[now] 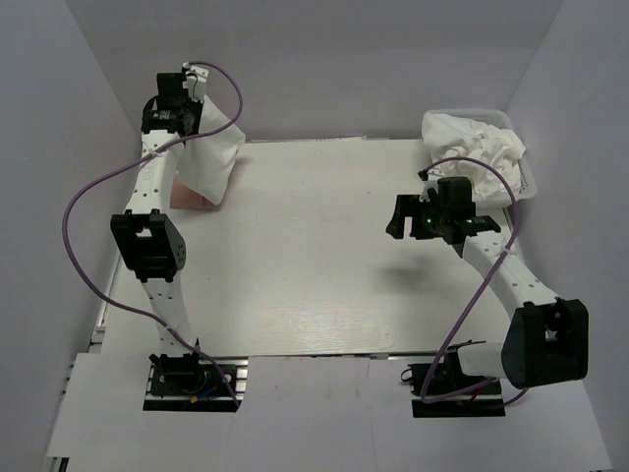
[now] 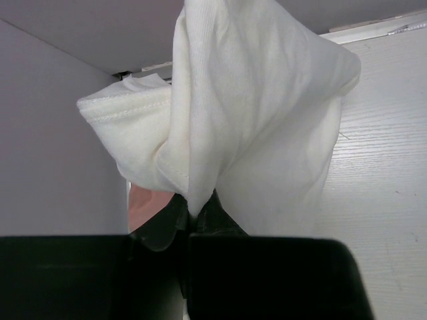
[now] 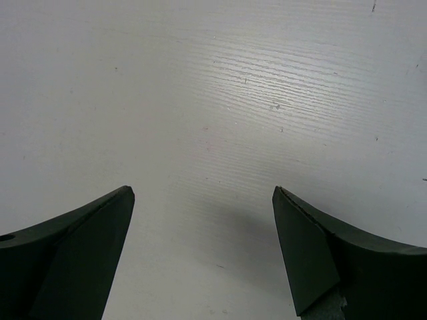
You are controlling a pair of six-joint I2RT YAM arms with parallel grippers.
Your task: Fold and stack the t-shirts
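My left gripper holds the hanging folded white t-shirt (image 1: 212,162). Next, I should lower it toward the side and lay it over the pink shirt (image 1: 187,196).
My left gripper (image 1: 190,98) is raised at the far left corner, shut on a folded white t-shirt (image 1: 212,162) that hangs down from it. In the left wrist view the shirt (image 2: 253,120) is pinched between the dark fingers (image 2: 163,223). A pink shirt (image 1: 187,196) lies on the table under the hanging one, and a corner of it shows in the left wrist view (image 2: 143,203). My right gripper (image 1: 426,227) is open and empty above bare table on the right side; its wrist view shows two spread fingers (image 3: 80,247) over the white tabletop.
A clear bin (image 1: 529,184) at the far right holds a pile of crumpled white t-shirts (image 1: 477,147). White walls enclose the table on the left, back and right. A purple cable loops off each arm.
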